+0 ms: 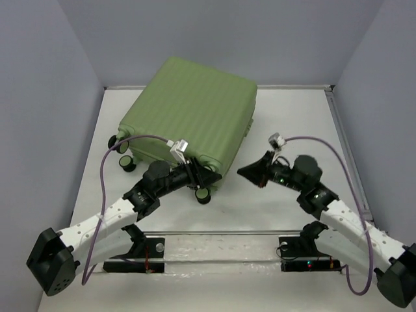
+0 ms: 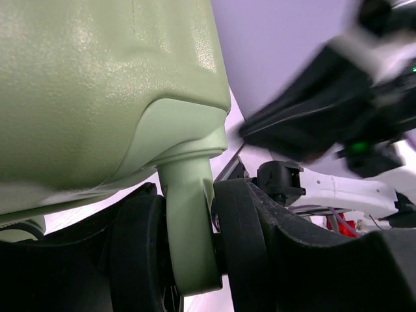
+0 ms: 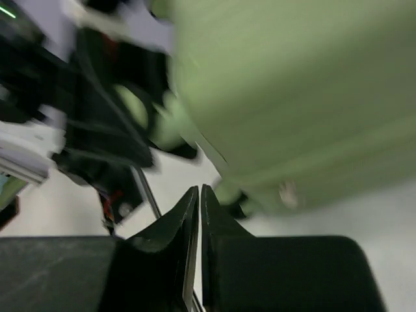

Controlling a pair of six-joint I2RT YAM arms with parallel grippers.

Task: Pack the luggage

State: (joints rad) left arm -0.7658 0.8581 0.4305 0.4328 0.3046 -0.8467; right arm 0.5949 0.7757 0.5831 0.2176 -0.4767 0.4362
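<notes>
The luggage's black wheel has bare tabletop outward and to its right in the top view, so my left gripper needs to swing it there, straighten the slanted luggage and release.
The luggage (image 1: 195, 110) is a light green ribbed suitcase lying closed on the white table, with small black wheels on its near-left side. My left gripper (image 1: 207, 179) is at its near corner. In the left wrist view the luggage (image 2: 97, 84) fills the top, and my left gripper (image 2: 188, 260) is closed around the twin black wheel (image 2: 242, 247) and its green fork (image 2: 188, 221). My right gripper (image 1: 244, 171) is shut and empty, just right of that corner, pointing at it. The right wrist view shows its shut tips (image 3: 200, 192) with the blurred luggage (image 3: 292, 97) beyond.
Two more wheels (image 1: 121, 153) stick out at the suitcase's left corner. Grey walls close in the table on the left, back and right. A metal rail (image 1: 221, 232) runs across the front between the arm bases.
</notes>
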